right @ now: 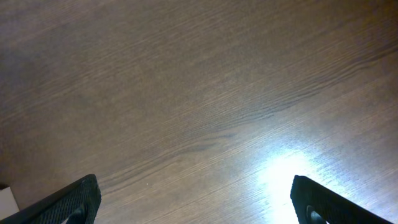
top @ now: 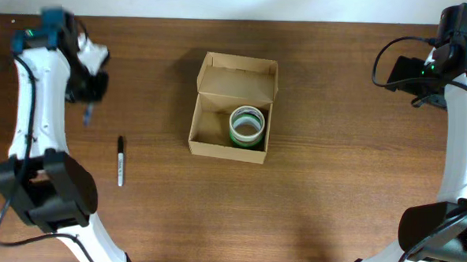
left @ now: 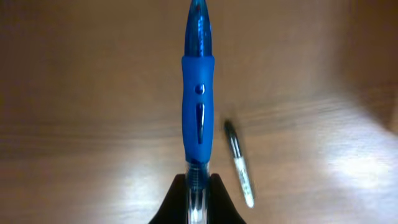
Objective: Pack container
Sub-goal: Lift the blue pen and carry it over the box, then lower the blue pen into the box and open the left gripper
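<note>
My left gripper should swing right in the overhead view over the open container below, turn, lower the pen inside the container's near side [top: 220, 140] and release.
The tan cardboard container [top: 230, 107] stands at the table's middle with its flap lid folded back. A green and white tape roll [top: 247, 125] sits inside at the right. My left gripper [left: 198, 186] is shut on a blue pen [left: 199, 106] and holds it above the table at the far left; the pen also shows in the overhead view [top: 87, 113]. A black marker [top: 121, 160] lies on the table below it and shows in the left wrist view [left: 239, 163]. My right gripper [right: 196, 202] is open and empty at the far right.
The wooden table [top: 333, 191] fills the views. The right arm's base [top: 438, 231] stands at the front right and the left arm's base [top: 45, 190] at the front left.
</note>
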